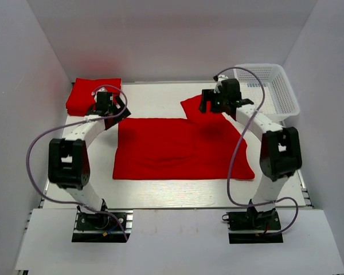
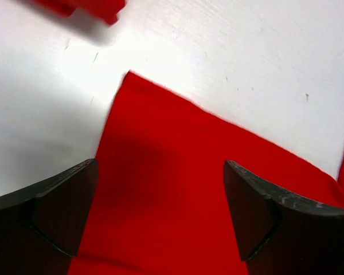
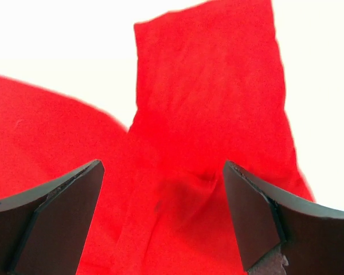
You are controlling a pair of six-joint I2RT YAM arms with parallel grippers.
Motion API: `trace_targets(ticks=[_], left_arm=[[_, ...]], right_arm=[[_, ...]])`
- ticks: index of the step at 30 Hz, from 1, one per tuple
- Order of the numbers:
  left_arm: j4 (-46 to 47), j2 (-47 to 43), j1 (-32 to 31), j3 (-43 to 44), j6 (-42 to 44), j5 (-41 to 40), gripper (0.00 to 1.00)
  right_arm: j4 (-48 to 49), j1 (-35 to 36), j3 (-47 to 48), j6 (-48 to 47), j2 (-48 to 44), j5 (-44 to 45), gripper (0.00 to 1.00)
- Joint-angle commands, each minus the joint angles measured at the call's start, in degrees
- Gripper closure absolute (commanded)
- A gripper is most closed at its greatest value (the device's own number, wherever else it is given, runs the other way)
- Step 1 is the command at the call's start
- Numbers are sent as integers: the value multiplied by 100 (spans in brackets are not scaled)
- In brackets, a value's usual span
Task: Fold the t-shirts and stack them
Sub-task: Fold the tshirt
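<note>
My right gripper moves outward and down next onto the edge of the bright red t-shirt's sleeve at the corner nearest the basket, since the sleeve's end lies beyond my open fingers.
A bright red t-shirt [image 1: 180, 148] lies spread flat in the middle of the table, one sleeve [image 1: 196, 109] sticking out at its far right. A folded red t-shirt [image 1: 92, 94] lies at the far left corner. My left gripper [image 1: 105, 107] is open and empty above the spread shirt's far left corner [image 2: 160, 189]. My right gripper [image 1: 221, 103] is open and empty above the sleeve [image 3: 209, 97], where the cloth bunches [image 3: 186, 197] between the fingers.
A white plastic mesh basket [image 1: 269, 89] stands at the far right, just beyond the right arm. White walls close in the table on three sides. The edge of the folded shirt [image 2: 83, 8] shows at the top of the left wrist view.
</note>
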Motion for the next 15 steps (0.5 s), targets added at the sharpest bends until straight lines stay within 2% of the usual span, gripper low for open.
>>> trace_targets(ticks=[1,3,4,5,8,12,15], left_arm=[[45,588,12,586,551,203,0],[45,1035,-50,911,640,89,0],[45,1177,-50,1104,640,88,0],[45,1326,-50,1210,692,88,0],[-87,1854,12,1562,692,-121,0],[132,2118,12,1668,692,-272,0],[185,2303,12,1721,692,-219,0]], right_arm=[[-139,-84,1077,-327,748,405,10],[-210,-154,1477,-258,1407,607,10],[-245,-163,2123,-162,1583,669,10],[-280,-172,2356,-161,2063,670,10],[-508,-277,3506,-73,2654,600,10],[-53,-339,3790,-47,3314,687,10],[439,-392,3817,-46,3474,696,10]])
